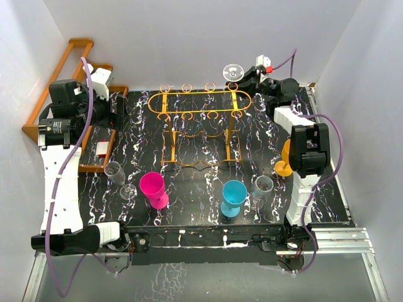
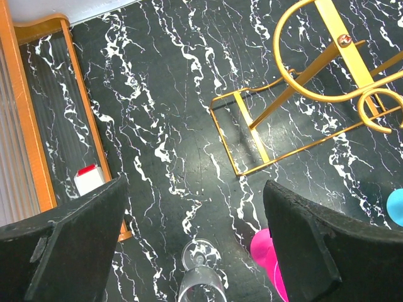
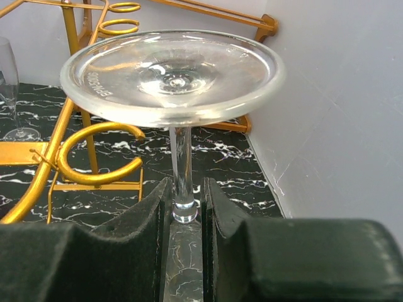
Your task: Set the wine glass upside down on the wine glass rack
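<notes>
My left gripper lowers its fingers backward onto the clear glass's rim edge by the wooden rack [image 2: 183,293] next. The clear glass stands rim up below and back from the gripper.
A clear wine glass is held upside down, its round foot [image 3: 173,75] on top and its stem between the fingers of my right gripper [image 3: 187,189], which is shut on it. In the top view the glass [image 1: 232,70] hangs at the far right end of the orange-gold wire rack [image 1: 200,100], just beyond its end ring. That ring [image 3: 94,157] lies in front of the stem, apart from it. The bowl is hidden below the fingers. My left gripper [image 2: 194,189] is open and empty, high above the table at the left [image 1: 116,110].
A brown wooden rack [image 1: 75,94] stands along the left wall. On the front of the table stand a clear glass [image 1: 116,176], a pink cup [image 1: 154,189], a blue cup [image 1: 234,196], a greyish glass [image 1: 262,187] and an orange cup [image 1: 284,160]. The white wall [image 3: 327,126] is close on the right.
</notes>
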